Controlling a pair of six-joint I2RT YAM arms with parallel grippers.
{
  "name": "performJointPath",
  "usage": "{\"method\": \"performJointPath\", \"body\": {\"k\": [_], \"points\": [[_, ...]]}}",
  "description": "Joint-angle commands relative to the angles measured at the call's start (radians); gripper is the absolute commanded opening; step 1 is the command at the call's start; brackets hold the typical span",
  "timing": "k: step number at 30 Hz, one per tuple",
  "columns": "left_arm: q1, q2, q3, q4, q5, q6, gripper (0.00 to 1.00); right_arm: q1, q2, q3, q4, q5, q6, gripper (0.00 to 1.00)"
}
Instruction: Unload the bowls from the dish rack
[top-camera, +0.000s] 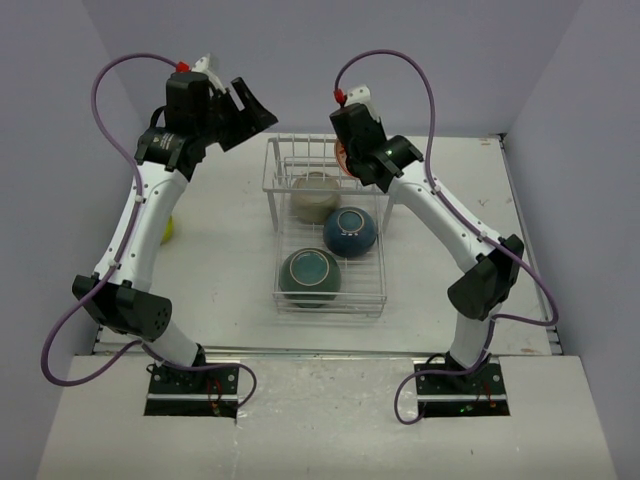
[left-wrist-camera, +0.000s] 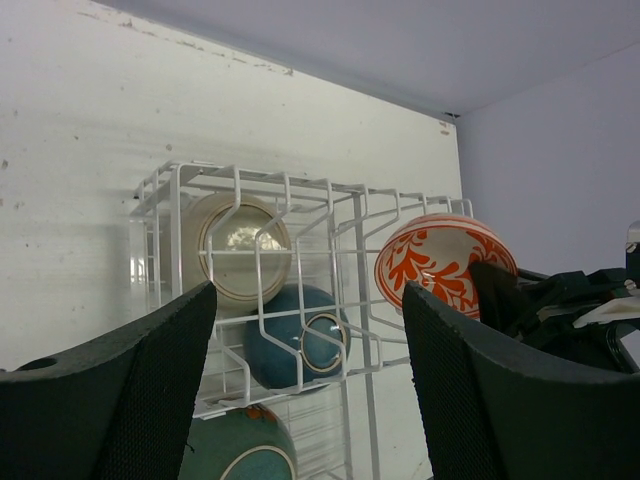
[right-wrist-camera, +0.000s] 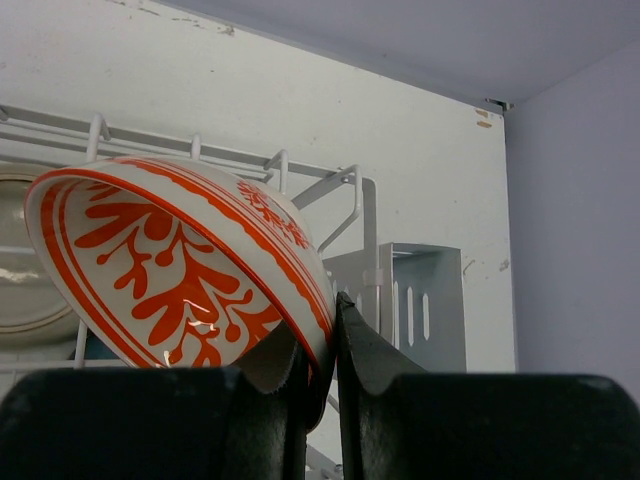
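I will move my right gripper to its right in the top view, over the bare tabletop near the right-hand side of the table. I will then lower the white bowl there and let go of it.
My right gripper (right-wrist-camera: 325, 330) is shut on the rim of the white bowl with the orange-red pattern (right-wrist-camera: 170, 270), which tilts at the back right of the white wire dish rack (top-camera: 372, 290). The right arm hides most of that bowl (top-camera: 341, 155) in the top view. Three bowls lie in the rack: beige (top-camera: 315, 197), dark blue (top-camera: 350, 231) and teal-green (top-camera: 310, 275). My left gripper (left-wrist-camera: 310, 300) hangs open above the table, left of the rack, holding nothing. A yellow-green bowl (top-camera: 168, 228) peeks out behind the left arm on the table.
A grey side caddy (right-wrist-camera: 415, 300) hangs on the rack's right side, just right of the held bowl. The back wall stands close behind the rack, and side walls close in the table on both sides.
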Motion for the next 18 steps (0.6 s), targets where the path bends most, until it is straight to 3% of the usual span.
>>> {"method": "performJointPath", "body": {"k": [1,8,18], "points": [[0.007,-0.011,-0.002,0.048,0.023,-0.008,0.76,0.017,-0.016,0.043,0.033,0.066,0.032,0.00],[0.007,0.003,-0.016,0.063,0.026,-0.015,0.76,0.033,-0.002,0.046,0.073,0.160,-0.028,0.00],[0.009,-0.009,-0.088,0.106,0.042,-0.025,0.76,0.047,-0.011,-0.031,0.269,0.309,-0.175,0.00]]}}
